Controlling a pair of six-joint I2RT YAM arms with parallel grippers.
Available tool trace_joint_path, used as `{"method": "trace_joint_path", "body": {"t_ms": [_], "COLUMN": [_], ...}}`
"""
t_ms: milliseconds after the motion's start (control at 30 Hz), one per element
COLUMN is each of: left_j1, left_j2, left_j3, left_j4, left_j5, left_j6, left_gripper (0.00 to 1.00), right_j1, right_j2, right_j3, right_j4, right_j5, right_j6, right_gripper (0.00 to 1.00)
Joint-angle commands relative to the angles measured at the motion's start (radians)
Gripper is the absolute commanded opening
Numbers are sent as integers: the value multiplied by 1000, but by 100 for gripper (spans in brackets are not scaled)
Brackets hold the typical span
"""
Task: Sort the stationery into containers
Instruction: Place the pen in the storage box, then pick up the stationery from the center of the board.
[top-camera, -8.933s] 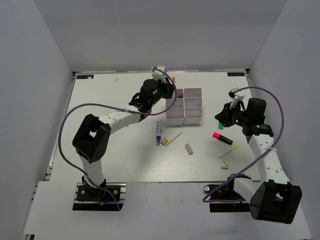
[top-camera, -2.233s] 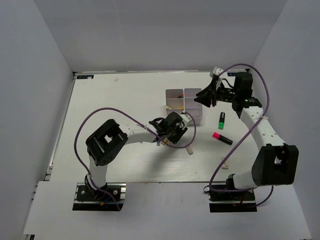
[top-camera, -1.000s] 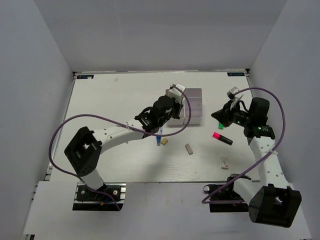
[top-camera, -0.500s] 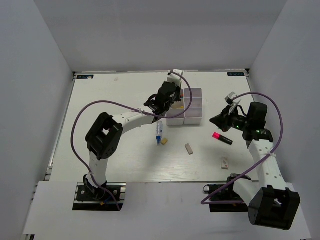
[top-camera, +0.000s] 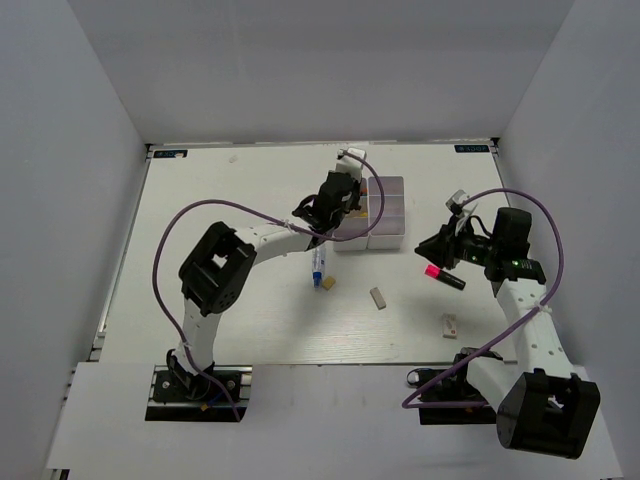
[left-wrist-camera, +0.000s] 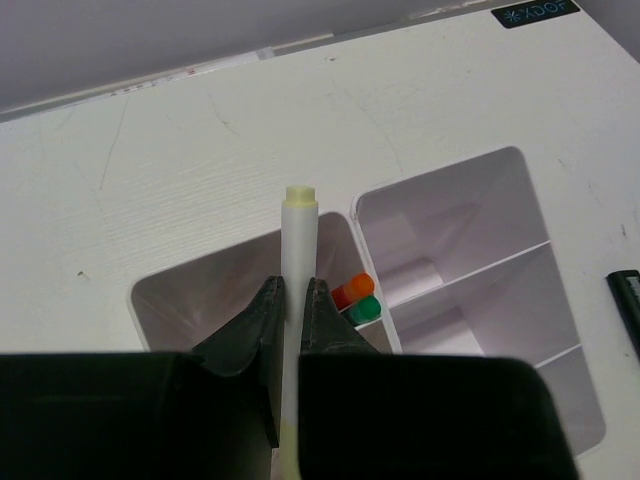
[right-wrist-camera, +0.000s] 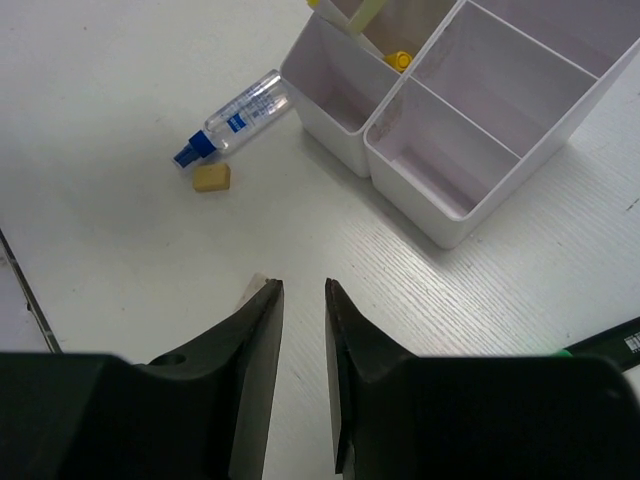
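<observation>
My left gripper eases slightly down and back next over the tray's middle section with the yellow cap to release the stick (left-wrist-camera: 298, 250), whose yellow ends match the cap.
My left gripper (top-camera: 340, 203) is shut on a white stick (left-wrist-camera: 298, 250) with a pale yellow tip and holds it roughly level over the left column of the white organiser tray (top-camera: 388, 241). In the left wrist view the jaws (left-wrist-camera: 292, 292) pinch the stick above a compartment that holds an orange cap (left-wrist-camera: 353, 290) and a green cap (left-wrist-camera: 364, 309). My right gripper (top-camera: 427, 248) is open and empty, well above the table right of the tray. In the right wrist view its fingertips (right-wrist-camera: 303, 286) hover over bare table.
A blue-white tube (top-camera: 318, 264) and a tan eraser (top-camera: 327, 284) lie below the tray; both show in the right wrist view (right-wrist-camera: 236, 115), (right-wrist-camera: 212, 177). A grey eraser (top-camera: 378, 297) and another small eraser (top-camera: 450, 324) lie nearer the front. A dark marker (right-wrist-camera: 605, 336) lies at the right.
My left gripper has carried the white stick from the table up over the tray's left column. My right gripper has shifted slightly towards the pink highlighter.
</observation>
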Motion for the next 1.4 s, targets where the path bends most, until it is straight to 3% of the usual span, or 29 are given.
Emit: {"method": "trace_joint_path", "body": {"t_ms": [0,267,433,500,567,700,800,833,867,1067,1133,1167,1267,1367], "left_j1": [2,2,2,2,-7,-7,-7,-16,-16,-16,-16,-16,-5,-5], "left_j2": [-9,-54,-75,-98,-98,-121,-144,-144,-160,-288,-350,-415,-523,-663], "left_j3": [-17,-138,-200,-214,-224,-235,-244,-244,-244,-232,-244,-262,-325,-420], "left_j4": [62,174,198,198,208,217,228,243,244,202,124,92,-67,-193], "left_j5": [-13,78,98,98,88,76,56,56,56,70,94,95,149,209], "left_j6": [16,127,136,136,136,136,136,136,145,147,101,73,-81,-152], "left_gripper": [0,0,5,16,39,65,76,78,78,81,81,81,93,100], "right_j1": [-7,-9,-12,-13,-13,-12,-13,-13,-15,-29,-36,-38,-46,-38], "right_j2": [6,11,14,17,18,28,31,32,29,78,121,149,224,294], "right_j3": [30,19,19,17,17,19,20,20,19,28,75,86,138,204], "right_j4": [-33,-35,-45,-47,-47,-49,-52,-53,-38,2,-36,-44,-78,-102], "right_j5": [-27,-20,-18,-17,-14,-12,-6,-1,5,184,270,293,400,477], "right_j6": [-28,-31,-43,-48,-50,-53,-56,-51,-39,140,185,194,220,214], "right_gripper": [30,30,40,49,55,61,65,70,90,89,80,69,53,50]}}
